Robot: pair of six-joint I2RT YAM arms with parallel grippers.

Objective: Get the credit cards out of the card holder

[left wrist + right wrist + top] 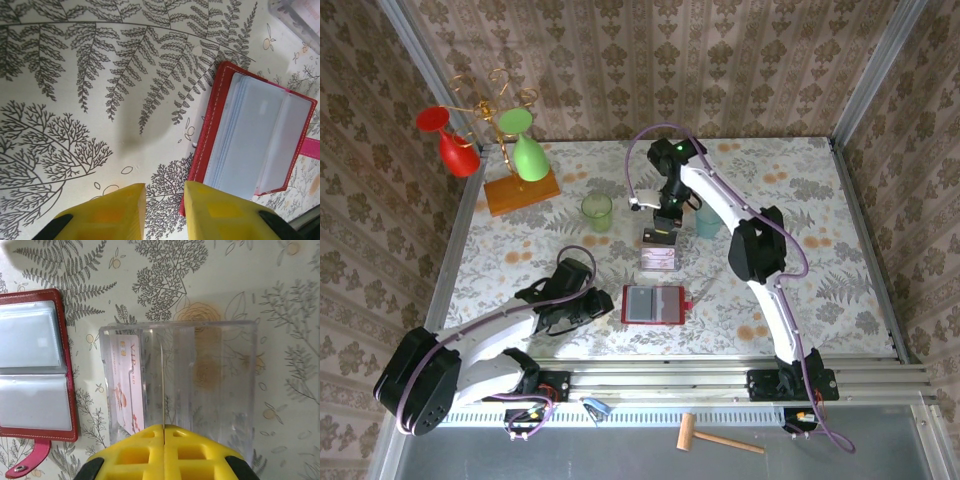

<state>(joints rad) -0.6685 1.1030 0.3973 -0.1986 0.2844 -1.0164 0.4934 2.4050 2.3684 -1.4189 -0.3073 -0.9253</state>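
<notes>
The thin card goes down in my right gripper toward the empty slot (156,375) beside the pink-white credit card (127,385) for release next, as that slot lies open below.
The red card holder (651,305) lies open and flat near the table's front, its greyish clear pockets (260,145) facing up; it also lies at the left of the right wrist view (32,365). My left gripper (165,187) is open just off its left edge, with bare tablecloth between the fingers and the right finger (220,210) overlapping the red corner. My right gripper (163,427) is shut on a thin credit card (162,385), seen edge-on, over a clear slotted box (220,375). A pale pink-white credit card (127,385) stands in the box's left slot.
Behind the card holder stands the clear box (659,258). Farther back are a green cup (597,211), a teal cup (708,220) and an orange wooden base (523,190) with a gold rack holding red and green glasses. A wooden mallet (720,438) lies below the rail.
</notes>
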